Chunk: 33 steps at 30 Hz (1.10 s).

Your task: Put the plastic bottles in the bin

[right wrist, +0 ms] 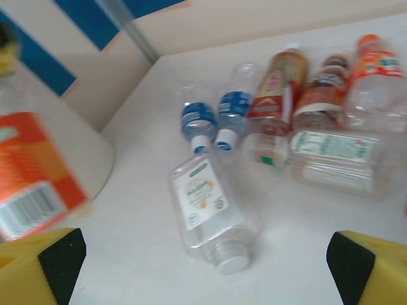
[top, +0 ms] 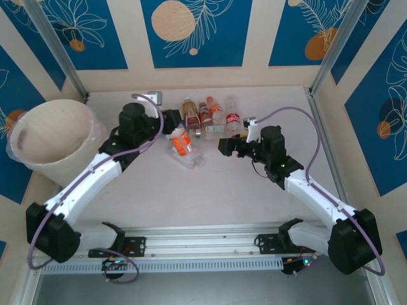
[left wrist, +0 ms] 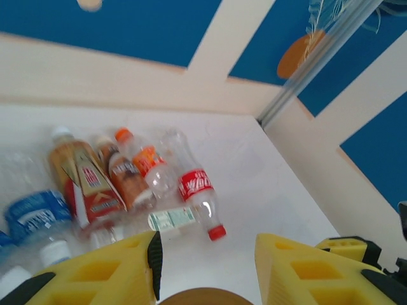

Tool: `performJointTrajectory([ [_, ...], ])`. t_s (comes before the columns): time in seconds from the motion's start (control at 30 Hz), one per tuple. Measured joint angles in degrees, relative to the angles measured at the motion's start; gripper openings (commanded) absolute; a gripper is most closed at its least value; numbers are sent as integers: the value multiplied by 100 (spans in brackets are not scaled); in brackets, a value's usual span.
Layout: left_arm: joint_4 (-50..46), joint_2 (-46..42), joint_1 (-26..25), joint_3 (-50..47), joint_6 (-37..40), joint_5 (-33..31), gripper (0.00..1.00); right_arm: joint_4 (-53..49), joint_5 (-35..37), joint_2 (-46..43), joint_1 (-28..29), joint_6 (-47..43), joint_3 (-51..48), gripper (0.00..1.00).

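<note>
I should next swing my left gripper across to the bin's opening (top: pixel 57 132) and release the orange-labelled bottle (top: pixel 182 142), because the bottle hangs over the table instead of the cream bin.
Several plastic bottles (top: pixel 210 117) lie in a cluster at the back of the table, among them a red-labelled one (left wrist: pixel 194 184) with a red cap. My left gripper (top: pixel 174 124) is shut on an orange-labelled bottle (top: pixel 182 142), which hangs at the left of the right wrist view (right wrist: pixel 32 171); its rounded brown end (left wrist: pixel 197 297) shows between the yellow fingers. My right gripper (top: pixel 227 146) is wide open, low over the table. A clear flat bottle (right wrist: pixel 206 210) with a white cap lies just ahead of its fingers. The cream bin (top: pixel 51 133) stands at the far left.
Two blue-labelled bottles (right wrist: pixel 216 117) and a green-labelled clear one (right wrist: pixel 331 159) lie beyond the flat bottle. Metal posts (top: pixel 331 57) and patterned walls close in the back corners. Bare table stretches between the two arms toward the front rail (top: pixel 203 238).
</note>
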Motion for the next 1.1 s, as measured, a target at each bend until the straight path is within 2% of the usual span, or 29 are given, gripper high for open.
performJointTrajectory([
  [0.17,-385,-533,11,96,444,-546,0,76,415,-260,-133,223,-177,99],
  [0.4,-1032,-1099,13,745,1095,-1263,0,197,664,-315,-195,400,-214,100],
  [0.57,-1025,-1388,22,1207,1965,-2566,0,297,732,-313,-195,463,-315,99],
  [0.73,-1019,-994,116,1912,2949,-4017,0,361,734,-310,-210,461,-315,99],
  [0.8,-1093,-778,306,2184,3165,-4332,0,376,734,-299,-212,461,-315,100],
  [0.93,-1504,-498,931,2627,3147,-4470,0,387,732,-280,-221,461,-313,99],
  [1.1,-2127,-361,2061,2927,2717,-4483,0,352,730,-223,-221,461,-306,100],
])
